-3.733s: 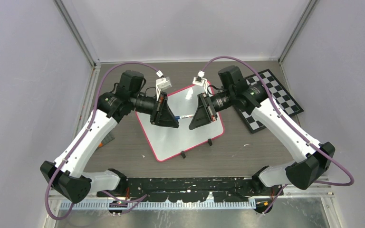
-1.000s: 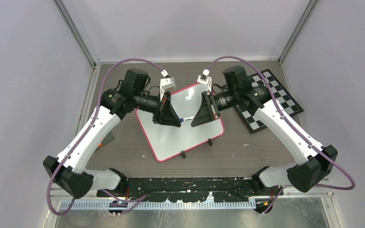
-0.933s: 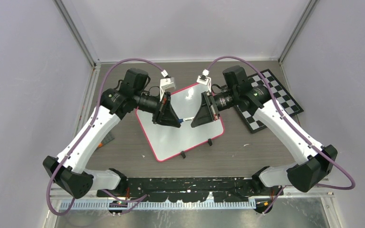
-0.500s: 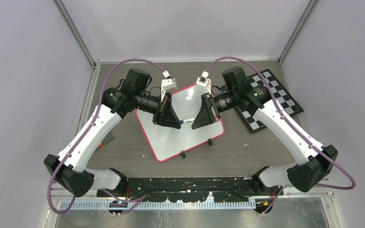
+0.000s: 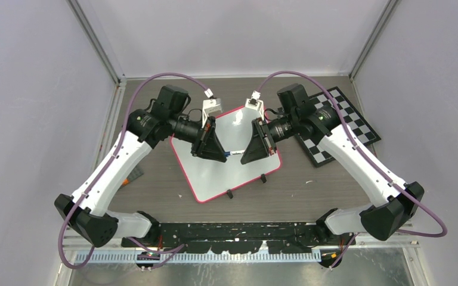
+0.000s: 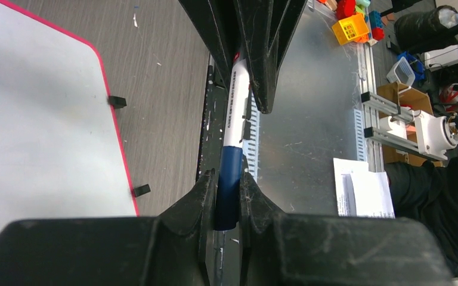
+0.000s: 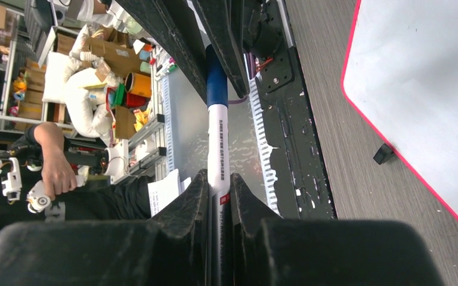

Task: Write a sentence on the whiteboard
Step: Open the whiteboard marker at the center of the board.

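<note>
My left gripper will next pull the cap off the marker to the gripper's left in the top view, go down and let go of the cap, because bare tabletop beside the whiteboard is below.
The whiteboard (image 5: 229,173), white with a thin pink-red frame and two black clip feet, lies tilted at the table's middle; it also shows in the left wrist view (image 6: 42,119) and the right wrist view (image 7: 429,89). A marker (image 5: 234,153) with a white barrel and blue cap hangs level above the board between both grippers. My left gripper (image 5: 222,154) is shut on the blue cap (image 6: 228,190). My right gripper (image 5: 244,154) is shut on the white barrel (image 7: 219,161). The cap is still on the barrel.
A black-and-white checkerboard (image 5: 349,122) lies at the back right, under the right arm. A small dark object (image 5: 133,174) lies on the table at the left. Grey walls close in the back and both sides.
Both grippers keep hold of the marker over the board. The two arms have shifted only slightly; the marker has stayed between them in about the same place.
</note>
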`<state>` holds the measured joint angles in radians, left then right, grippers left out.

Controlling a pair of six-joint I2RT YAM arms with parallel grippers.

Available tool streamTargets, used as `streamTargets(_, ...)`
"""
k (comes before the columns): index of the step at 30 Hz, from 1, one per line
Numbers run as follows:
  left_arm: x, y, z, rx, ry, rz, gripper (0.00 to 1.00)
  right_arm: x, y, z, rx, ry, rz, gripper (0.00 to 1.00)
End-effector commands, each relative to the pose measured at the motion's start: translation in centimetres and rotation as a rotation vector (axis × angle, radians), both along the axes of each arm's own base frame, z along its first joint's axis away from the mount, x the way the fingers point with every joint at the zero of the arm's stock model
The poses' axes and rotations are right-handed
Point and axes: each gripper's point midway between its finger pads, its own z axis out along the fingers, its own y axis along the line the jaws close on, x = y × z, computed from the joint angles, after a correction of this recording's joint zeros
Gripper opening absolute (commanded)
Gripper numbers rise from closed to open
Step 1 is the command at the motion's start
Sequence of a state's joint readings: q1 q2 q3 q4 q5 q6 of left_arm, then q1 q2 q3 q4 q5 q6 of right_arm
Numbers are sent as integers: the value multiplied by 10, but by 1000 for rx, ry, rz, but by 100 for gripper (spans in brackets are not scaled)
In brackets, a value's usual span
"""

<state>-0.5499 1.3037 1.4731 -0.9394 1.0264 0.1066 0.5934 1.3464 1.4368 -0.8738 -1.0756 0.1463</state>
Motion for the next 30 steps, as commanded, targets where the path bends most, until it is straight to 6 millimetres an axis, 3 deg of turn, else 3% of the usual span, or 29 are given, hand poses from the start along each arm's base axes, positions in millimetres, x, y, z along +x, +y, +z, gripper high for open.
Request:
streamTargets(1,38,-8,37,-74,-209,78,0,-31,-5,-3,-43,62,85,0)
streamTargets(9,41,-10,32,-68,-197,80,0,-33,-6,-3,-52,40,93,0)
streamTargets(13,33,-5,21,-46,-181,66,0,-16,-9,4,-32,33,30,0)
streamTargets(17,26,5,8,-7,-185,74,0,6,-17,14,-2,21,-57,0)
streamTargets(24,29,27,2,29,-188,111,0,4,-27,14,-11,2,-68,0)
streamTargets(30,28,50,-6,73,-199,121,0,11,-49,11,-43,-27,-102,0)
